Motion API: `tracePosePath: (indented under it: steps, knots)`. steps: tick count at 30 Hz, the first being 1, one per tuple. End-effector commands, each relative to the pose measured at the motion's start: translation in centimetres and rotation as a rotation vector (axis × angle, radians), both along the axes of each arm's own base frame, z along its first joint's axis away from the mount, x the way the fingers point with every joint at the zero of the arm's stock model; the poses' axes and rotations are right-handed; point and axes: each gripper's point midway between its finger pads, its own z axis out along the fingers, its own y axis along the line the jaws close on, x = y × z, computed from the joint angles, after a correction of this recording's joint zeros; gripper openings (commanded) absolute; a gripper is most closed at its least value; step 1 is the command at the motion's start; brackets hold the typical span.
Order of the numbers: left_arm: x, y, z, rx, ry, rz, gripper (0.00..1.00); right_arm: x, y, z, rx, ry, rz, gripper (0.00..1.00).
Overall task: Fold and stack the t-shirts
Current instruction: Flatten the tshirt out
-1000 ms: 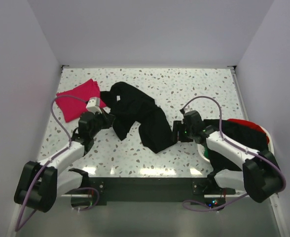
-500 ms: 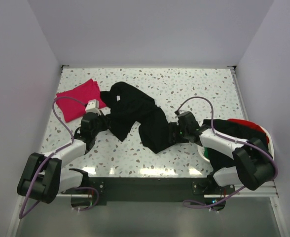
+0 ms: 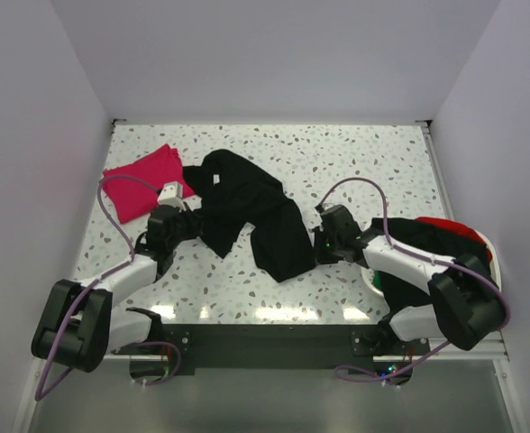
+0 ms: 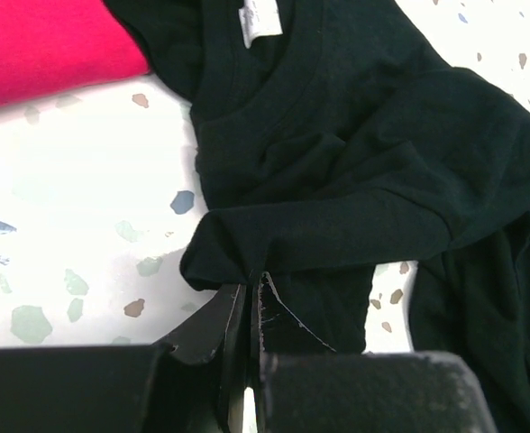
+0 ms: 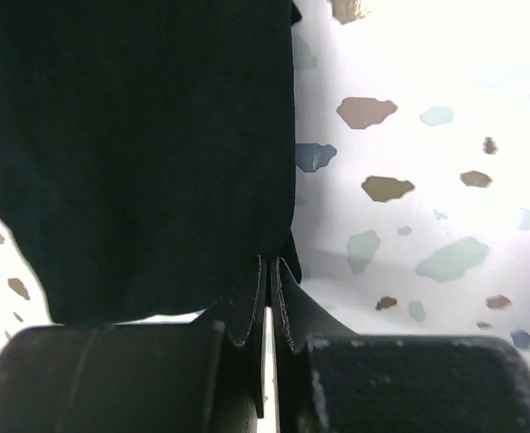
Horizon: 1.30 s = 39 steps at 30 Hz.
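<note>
The fold needs to be carried up from the table by my left gripper next. Then I open my left gripper above the shirt's collar end.
A large black t-shirt [image 3: 247, 212] lies crumpled in the middle of the speckled table. My left gripper [image 3: 196, 222] is shut on a fold at its left side, below the collar; the left wrist view shows the jaws [image 4: 251, 287] pinching black cloth [image 4: 355, 171], with the white neck label [image 4: 259, 18] above. My right gripper [image 3: 313, 245] is shut on the shirt's lower right edge, and black cloth [image 5: 139, 153] covers the left half of the right wrist view above the closed jaws [image 5: 272, 268], with bare table on the right. A magenta-pink t-shirt [image 3: 146, 177] lies folded at the back left, also seen by the left wrist [image 4: 40, 45].
A white basket [image 3: 488, 244] at the right edge holds a heap of black cloth [image 3: 427, 239] with red cloth showing from under it at the back. White walls enclose the table on three sides. Purple cables loop over both arms.
My right gripper has slid left onto the black shirt's lower edge and shut on it. The left gripper stays shut on the shirt's left fold, nearly still.
</note>
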Motion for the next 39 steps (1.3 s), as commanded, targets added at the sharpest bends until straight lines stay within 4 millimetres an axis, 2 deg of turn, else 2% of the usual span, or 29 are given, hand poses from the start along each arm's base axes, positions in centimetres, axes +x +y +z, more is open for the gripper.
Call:
tracePosePath:
  steps: [1,2,3,5,6,10,12,18,22,25,26,27,28,29,30,31,32,35,39]
  knots:
    - [1.1,-1.4,3.8,-0.030,-0.102,-0.081,0.00,2.1,0.3,5.3,0.029,-0.134,-0.019,0.00]
    - [1.2,-1.6,5.2,-0.040,-0.136,-0.095,0.00,2.1,0.3,6.4,0.039,-0.155,-0.020,0.00]
    - [0.8,-2.2,5.7,-0.056,-0.134,-0.128,0.00,2.8,0.3,9.2,0.061,-0.226,-0.032,0.00]
    - [0.7,-2.8,8.8,-0.081,-0.199,-0.160,0.00,2.8,-0.6,11.1,0.042,-0.262,-0.049,0.00]
    - [0.4,-3.2,10.0,-0.097,-0.213,-0.184,0.00,2.7,-1.0,13.5,0.056,-0.308,-0.058,0.00]
    - [-0.6,-4.5,14.2,-0.139,-0.289,-0.271,0.00,2.9,-2.7,18.2,0.038,-0.410,-0.104,0.00]
    - [-1.4,-5.5,16.1,-0.163,-0.316,-0.338,0.00,3.4,-3.7,20.2,0.013,-0.457,-0.144,0.00]
    - [-4.0,-7.8,19.8,-0.245,-0.389,-0.512,0.00,3.7,-4.5,25.2,0.037,-0.562,-0.177,0.00]
    - [-4.7,-8.4,20.7,-0.274,-0.431,-0.558,0.00,4.7,-4.6,26.6,0.032,-0.602,-0.195,0.00]
    - [-2.1,-8.1,18.3,-0.265,-0.381,-0.541,0.00,6.9,-3.9,25.7,-0.002,-0.590,-0.202,0.00]
    - [-0.1,-7.7,14.8,-0.271,-0.277,-0.513,0.00,7.5,-3.8,25.2,-0.014,-0.581,-0.201,0.00]
    - [1.7,-6.4,13.9,-0.265,-0.257,-0.467,0.00,9.0,-3.3,23.9,-0.034,-0.551,-0.203,0.00]
    - [2.9,-5.9,12.2,-0.266,-0.210,-0.445,0.00,10.0,-3.8,23.3,-0.044,-0.537,-0.224,0.00]
    - [4.4,-4.9,9.2,-0.271,-0.128,-0.407,0.05,11.3,-3.7,21.9,-0.050,-0.499,-0.230,0.00]
    - [4.9,-4.3,7.9,-0.270,-0.101,-0.381,0.12,11.4,-3.4,22.0,-0.039,-0.503,-0.220,0.00]
    - [5.4,-3.8,6.6,-0.258,-0.076,-0.347,0.21,12.4,-3.5,20.4,-0.056,-0.467,-0.223,0.00]
    - [6.0,-2.4,4.3,-0.221,-0.015,-0.258,0.36,12.7,-3.4,19.9,-0.062,-0.457,-0.216,0.00]
    - [5.7,-0.1,1.3,-0.138,0.048,-0.131,0.58,13.4,-2.7,17.6,-0.076,-0.407,-0.188,0.00]
    - [3.8,0.5,0.7,-0.107,0.048,-0.085,0.63,13.7,-2.0,15.9,-0.063,-0.382,-0.164,0.00]
